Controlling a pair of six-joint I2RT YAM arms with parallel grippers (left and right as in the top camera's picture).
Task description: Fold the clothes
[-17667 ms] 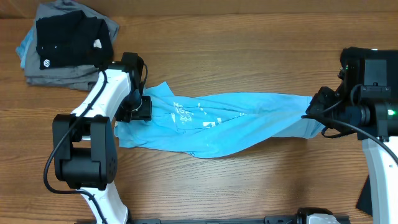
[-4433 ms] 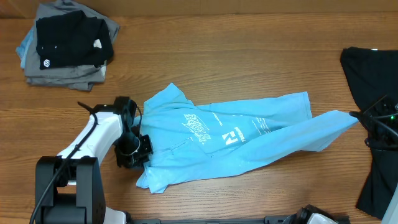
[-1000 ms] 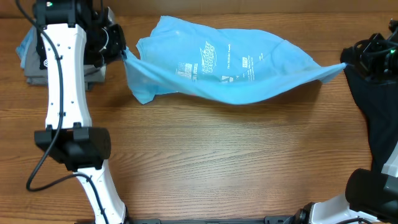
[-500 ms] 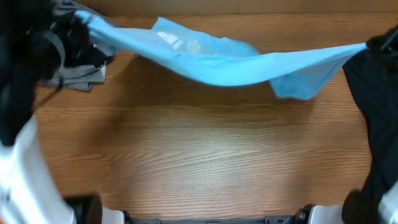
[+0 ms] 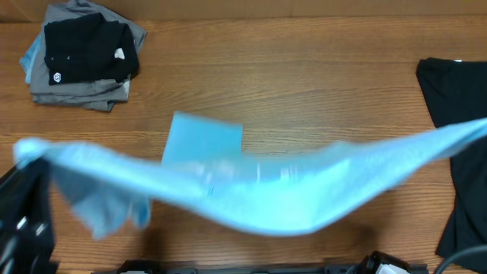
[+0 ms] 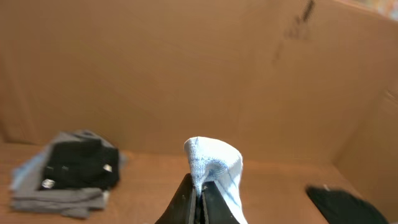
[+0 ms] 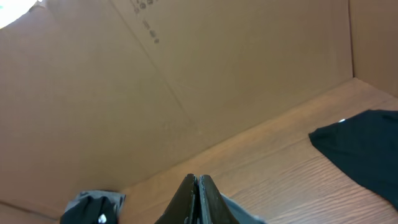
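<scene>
I will swing my left gripper out and down to the bare tabletop (image 5: 190, 87) (image 6: 152, 180) beside the grey stack and release the fold, as the hanging clothes have room there.
The clothes (image 5: 259, 194), a light blue T-shirt, hang stretched and blurred in the air across the whole overhead view, from the left edge to the right edge. In the left wrist view my left gripper (image 6: 199, 180) is shut on a bunched fold of the clothes (image 6: 214, 158). In the right wrist view my right gripper (image 7: 197, 177) is shut, with a bit of the clothes (image 7: 245, 213) showing just under its fingers. Only a dark part of the left arm (image 5: 23, 228) shows in the overhead view, at the bottom left. The right gripper is outside that view.
A stack of grey garments with a small black shirt (image 5: 85, 52) on top lies at the far left corner. A black cloth (image 5: 456, 114) lies at the right edge. A brown cardboard wall (image 6: 186, 68) stands behind the table.
The stretched shirt has swung from the far side of the table toward the near side. Both grippers came toward the front with it and are now shut.
</scene>
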